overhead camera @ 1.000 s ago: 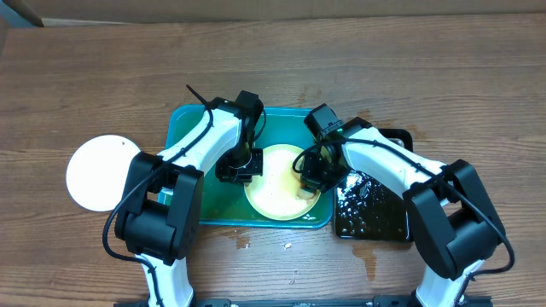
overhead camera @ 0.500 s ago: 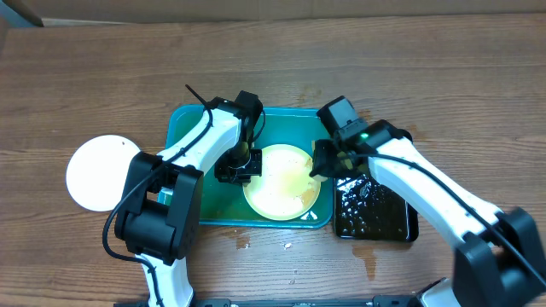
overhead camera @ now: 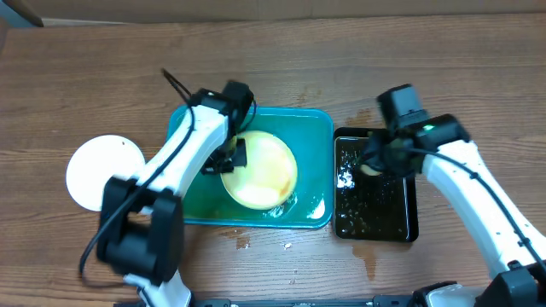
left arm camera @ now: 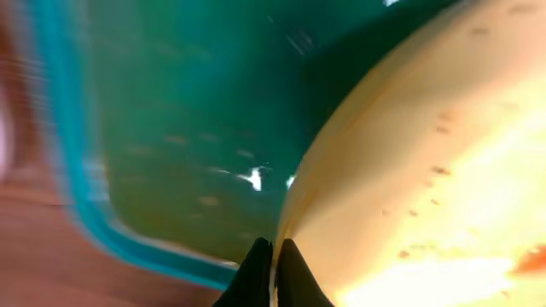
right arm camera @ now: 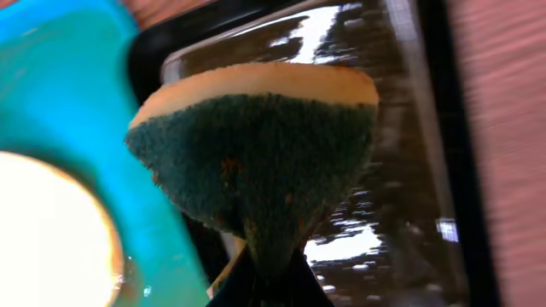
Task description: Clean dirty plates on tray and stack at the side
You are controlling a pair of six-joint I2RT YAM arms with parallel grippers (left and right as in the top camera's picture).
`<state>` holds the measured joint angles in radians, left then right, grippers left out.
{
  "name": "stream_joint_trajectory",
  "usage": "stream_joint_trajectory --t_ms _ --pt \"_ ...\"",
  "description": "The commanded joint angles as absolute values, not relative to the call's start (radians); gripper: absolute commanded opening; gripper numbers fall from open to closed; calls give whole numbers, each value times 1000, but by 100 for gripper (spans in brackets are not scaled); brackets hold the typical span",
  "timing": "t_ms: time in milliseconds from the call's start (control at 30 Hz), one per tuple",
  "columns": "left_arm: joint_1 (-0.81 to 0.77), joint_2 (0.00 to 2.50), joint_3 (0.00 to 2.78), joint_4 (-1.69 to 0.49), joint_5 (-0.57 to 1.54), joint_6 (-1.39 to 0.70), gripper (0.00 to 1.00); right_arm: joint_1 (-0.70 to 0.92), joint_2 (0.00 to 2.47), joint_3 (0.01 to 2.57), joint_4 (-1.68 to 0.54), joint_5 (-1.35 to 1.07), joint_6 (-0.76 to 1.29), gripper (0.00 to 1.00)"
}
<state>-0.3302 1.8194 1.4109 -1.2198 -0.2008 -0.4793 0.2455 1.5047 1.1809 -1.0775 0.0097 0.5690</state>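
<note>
The sponge (right arm camera: pixel 256 145) is still in my right gripper above the water's surface, so my right gripper will go down to the black tray's dark water (right arm camera: pixel 375 200) directly below it and let go of the sponge there.
A pale yellow-green plate (overhead camera: pixel 260 169) is tilted up over the teal tray (overhead camera: pixel 309 136). My left gripper (overhead camera: pixel 229 159) is shut on its left rim; in the left wrist view the fingers (left arm camera: pixel 273 271) pinch the plate's edge (left arm camera: pixel 409 170) above the tray floor (left arm camera: pixel 188 102). A white plate (overhead camera: pixel 98 172) lies on the table left of the tray. My right gripper (overhead camera: pixel 373 164) is shut on a green-and-yellow sponge (right arm camera: pixel 256 145) over the black water tray (overhead camera: pixel 401 223). A third plate is out of view.
The black tray (right arm camera: pixel 426 128) holds dark water and stands right beside the teal tray (right arm camera: pixel 77 94). Water drops lie on the wooden table (overhead camera: pixel 290 247) in front of the teal tray. A cardboard edge runs along the back.
My right gripper has carried the sponge off the plate and right, over the black tray. My left gripper has lifted the yellow-green plate and shifted it left.
</note>
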Motion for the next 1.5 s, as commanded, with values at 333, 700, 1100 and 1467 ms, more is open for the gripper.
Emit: stream_joint_trajectory --t_ms 333,700,1100,1467 --pt "-513 1601 1443 -1261 -837 -557 4 200 1500 1024 -970 33 488 4" --pt "-682 1601 1443 -1282 -1176 -515 4 202 1500 889 -770 29 227 4" --pt "-720 1601 1443 -1294 -1205 -496 4 202 1500 855 -731 25 127 81" --pt "-720 1601 1443 -1301 -1216 -494 4 202 1500 855 -734 14 130 82"
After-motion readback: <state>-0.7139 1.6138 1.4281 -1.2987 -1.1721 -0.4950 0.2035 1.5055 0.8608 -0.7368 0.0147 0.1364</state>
